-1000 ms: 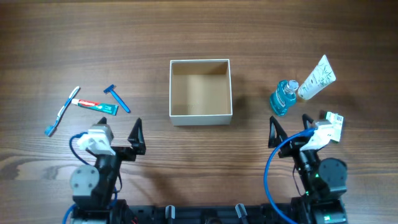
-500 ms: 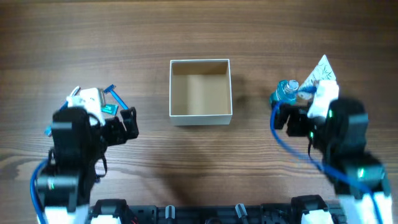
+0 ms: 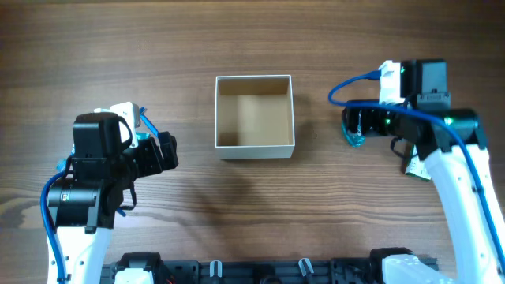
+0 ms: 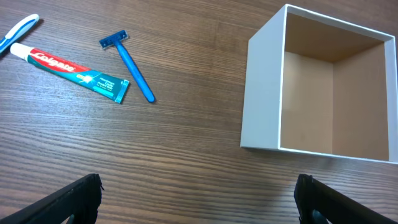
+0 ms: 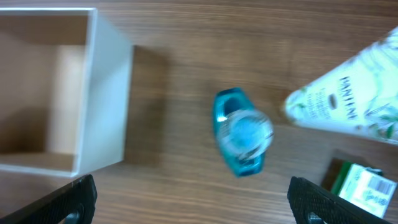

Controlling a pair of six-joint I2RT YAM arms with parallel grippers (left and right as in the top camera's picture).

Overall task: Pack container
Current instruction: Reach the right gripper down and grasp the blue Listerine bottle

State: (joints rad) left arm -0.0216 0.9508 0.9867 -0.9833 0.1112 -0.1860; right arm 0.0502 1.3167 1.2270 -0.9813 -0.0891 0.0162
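Observation:
The blue bottle [image 5: 242, 134] is below and beyond my open fingertips, so I need to move my right gripper down and outward next, around the bottle's sides.
The container [image 3: 254, 146] is a square open-topped white box with a tan inside, standing at the table's middle. It also shows in the left wrist view [image 4: 261, 93] and the right wrist view [image 5: 106, 106]. My left gripper [image 3: 158, 154] [image 4: 199, 202] is open and empty, above bare wood left of the container. A Colgate toothpaste tube [image 4: 74, 74], a blue razor [image 4: 127, 62] and a toothbrush [image 4: 15, 34] lie ahead of it. My right gripper [image 3: 359, 126] [image 5: 193, 202] is open and empty, hovering over a blue bottle [image 5: 242, 134] right of the container.
A white Pantene tube [image 5: 348, 99] lies right of the blue bottle. A small green and white box [image 5: 364, 186] lies near it, partly under my right arm in the overhead view [image 3: 412, 167]. My left arm hides the left-hand toiletries in the overhead view.
Both arms have risen from the front edge and swung out over the table: the left over the toiletries on the left, the right over the blue bottle. Nothing was taken hold of.

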